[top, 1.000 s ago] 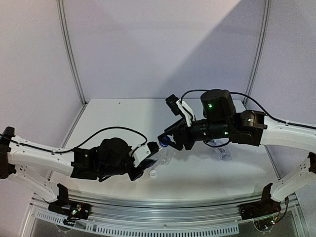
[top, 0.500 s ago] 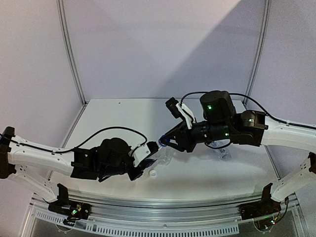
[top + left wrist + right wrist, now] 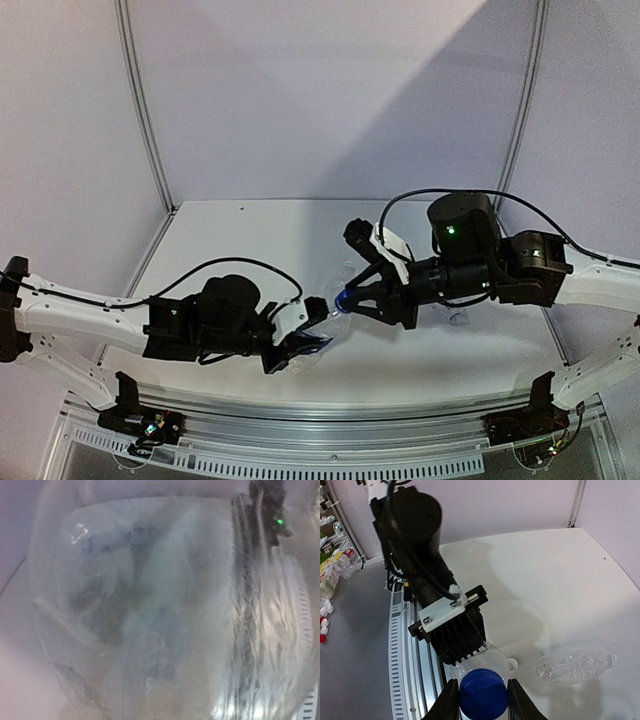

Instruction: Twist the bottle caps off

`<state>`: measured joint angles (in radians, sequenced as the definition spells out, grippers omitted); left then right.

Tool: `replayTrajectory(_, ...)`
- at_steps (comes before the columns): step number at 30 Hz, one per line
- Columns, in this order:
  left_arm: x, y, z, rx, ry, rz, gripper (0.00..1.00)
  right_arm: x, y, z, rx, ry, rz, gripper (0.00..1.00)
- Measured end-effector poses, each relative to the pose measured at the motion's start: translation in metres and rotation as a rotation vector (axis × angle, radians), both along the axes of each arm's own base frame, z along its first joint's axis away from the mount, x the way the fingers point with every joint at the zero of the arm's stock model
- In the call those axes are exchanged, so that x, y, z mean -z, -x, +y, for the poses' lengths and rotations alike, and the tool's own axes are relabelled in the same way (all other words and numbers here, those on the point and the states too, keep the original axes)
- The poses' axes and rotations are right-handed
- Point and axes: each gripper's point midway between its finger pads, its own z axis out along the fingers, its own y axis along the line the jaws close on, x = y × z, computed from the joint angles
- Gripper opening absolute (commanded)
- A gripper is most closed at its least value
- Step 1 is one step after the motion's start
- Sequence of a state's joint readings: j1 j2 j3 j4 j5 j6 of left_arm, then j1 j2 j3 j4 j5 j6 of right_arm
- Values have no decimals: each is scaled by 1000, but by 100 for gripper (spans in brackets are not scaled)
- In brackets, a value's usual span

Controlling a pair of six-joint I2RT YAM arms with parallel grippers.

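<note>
I should move my right gripper to the right in the top view and then down, to let go of the blue cap [image 3: 342, 299] on the tabletop, which is bare below it.
My left gripper [image 3: 300, 336] is shut on the body of a clear bottle [image 3: 490, 661] and holds it above the table's near edge, neck towards the right arm. That bottle fills the left wrist view [image 3: 150, 605] as a blur and hides the left fingers. My right gripper [image 3: 483, 701] is shut on the bottle's blue cap [image 3: 483, 694], with one finger [image 3: 448, 702] on each side. In the top view the right gripper [image 3: 346, 301] meets the blue cap [image 3: 342, 299] just right of the left gripper.
A plain dented bottle [image 3: 572, 667] lies on the white table [image 3: 560, 580]. A loose white cap [image 3: 513, 664] lies beside it. Another clear bottle [image 3: 456, 316] lies partly under the right arm. A slotted metal rail [image 3: 412, 670] runs along the near edge.
Both grippers have moved right and towards the near edge, with the bottle and the blue cap still held between them. The right arm has drawn back to the right.
</note>
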<state>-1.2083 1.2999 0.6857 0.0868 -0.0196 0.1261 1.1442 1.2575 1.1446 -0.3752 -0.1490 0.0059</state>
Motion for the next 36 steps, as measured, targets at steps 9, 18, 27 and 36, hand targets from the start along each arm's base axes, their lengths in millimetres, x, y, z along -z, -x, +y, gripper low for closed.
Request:
replayTrajectory(9,-13,37,-19,216,29,124,0,-17,33,-16,-167,-32,-129,27)
replayTrajectory(18,-11,67,-36,397,13,268,1,-16,49,-35,-231,-16,-155,27)
replayTrajectory(27,2,130,-28,721,-55,584,1,8,86,-45,-420,16,-113,28)
replayTrajectory(36,-30,196,6,1081,-18,842,0,-45,80,-57,-389,-159,-289,27)
